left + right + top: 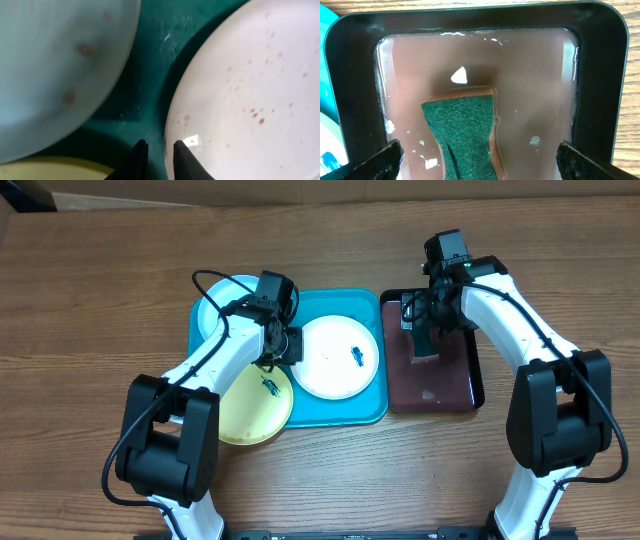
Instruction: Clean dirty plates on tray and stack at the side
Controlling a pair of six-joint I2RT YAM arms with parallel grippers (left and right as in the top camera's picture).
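My right gripper comes down astride the sponge's middle (468, 161) next and closes on it, since the green sponge (462, 130) lies below and between the wide-open fingers.
The turquoise tray (370, 412) lies mid-table. The white plate (335, 365) lies on it with a blue smudge; it also shows in the left wrist view (250, 90). The pale blue plate (213, 308) sits at the tray's far left corner, and the yellow-green plate (250, 412) overlaps its near left edge. My left gripper (287, 345) has its fingers (156, 152) nearly closed astride the white plate's left rim. My right gripper (425, 330) is open wide (487, 162) low over the green sponge (462, 130).
A black tray (452, 385) holding brownish water and the sponge stands right of the turquoise tray; its rim shows in the right wrist view (600, 75). Bare wooden table surrounds both trays.
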